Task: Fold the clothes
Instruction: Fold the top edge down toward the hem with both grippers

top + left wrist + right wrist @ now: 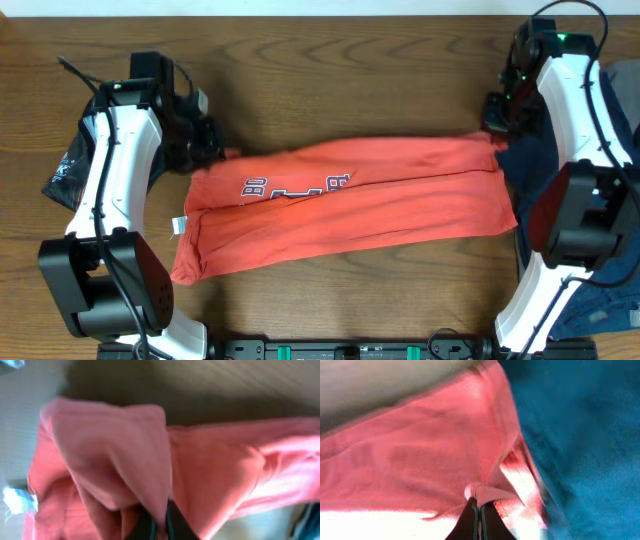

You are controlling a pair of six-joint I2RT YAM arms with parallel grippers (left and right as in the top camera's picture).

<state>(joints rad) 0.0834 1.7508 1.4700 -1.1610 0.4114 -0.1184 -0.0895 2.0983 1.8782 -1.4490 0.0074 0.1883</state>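
Note:
I will move the corner back and down with my left gripper, over the near strip (224,242) beside the label, and release it, because that strip is uncovered.
The clothes, a coral-red T-shirt (350,205) with dark lettering (295,186), lie stretched across the table's middle, folded lengthwise into a long band. My left gripper (212,152) is shut on the shirt's upper left corner. Up close, the left wrist view has coral cloth (115,455) pinched between the dark fingers (177,525), draped over them. At the far right, my right gripper (492,122) is shut on the shirt's upper right corner. A small bunch of coral fabric (485,492) sits clamped between its fingers (492,522) in the right wrist view.
A navy blue garment (530,165) lies under the shirt's right end and reaches the table's right edge. A black garment with white print (72,165) lies at the left, behind my left arm. A small white label (179,225) sticks out at the shirt's left side.

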